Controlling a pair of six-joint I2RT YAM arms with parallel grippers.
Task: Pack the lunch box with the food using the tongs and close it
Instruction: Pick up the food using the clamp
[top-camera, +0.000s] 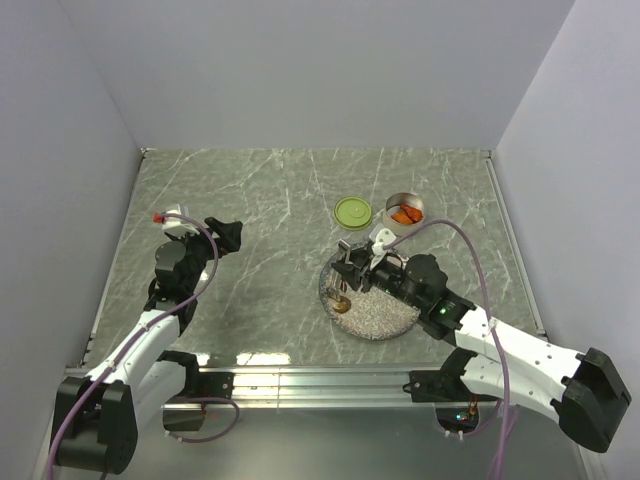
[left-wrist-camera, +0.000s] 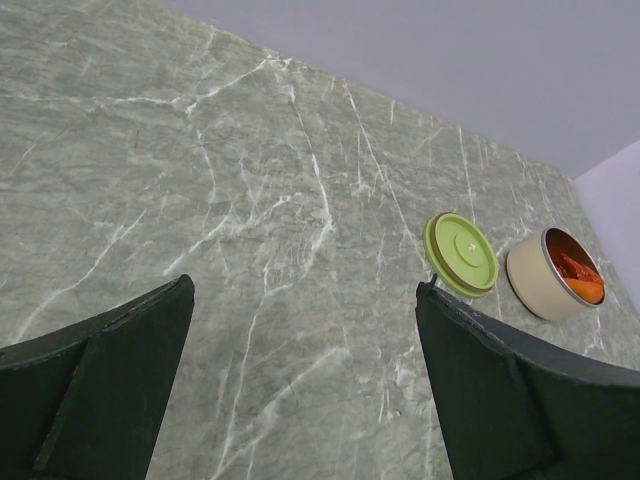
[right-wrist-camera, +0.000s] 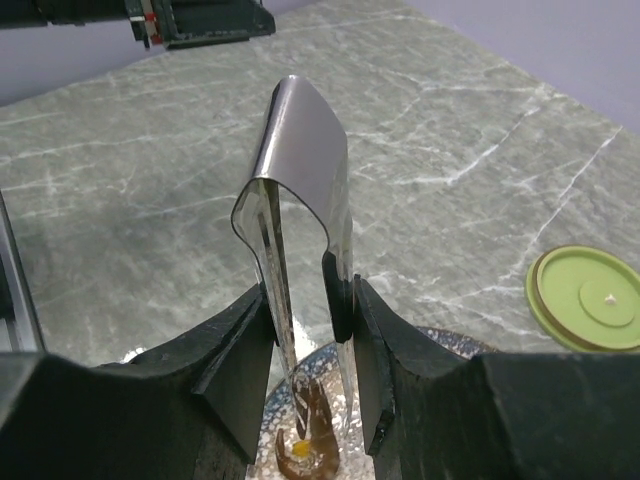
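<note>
The open lunch box already has orange food in it. Next, my right gripper will lift the tongs and move them outward over the opening of the open lunch box (top-camera: 405, 210) to let go of the brown food there.
My right gripper (right-wrist-camera: 312, 300) is shut on the shiny metal tongs (right-wrist-camera: 300, 140), one pad on each arm, bend up and tips down. The tips stand a little apart just above a dark brown curved food piece (right-wrist-camera: 315, 440) on the speckled grey plate (right-wrist-camera: 441, 341). From above, the right gripper (top-camera: 352, 268) hangs over the plate's (top-camera: 390, 318) left part, near that piece (top-camera: 341, 303). The steel lunch box (top-camera: 405, 210) stands behind the plate with orange food (left-wrist-camera: 578, 275) inside. Its lime-green lid (top-camera: 352, 212) lies flat beside it. My left gripper (left-wrist-camera: 305, 290) is open over bare table.
The left arm (top-camera: 180, 265) stands at the table's left side, well away from the plate. The lid (left-wrist-camera: 462, 253) and the tin (left-wrist-camera: 553, 275) lie to its far right. White walls enclose the marble table on three sides.
</note>
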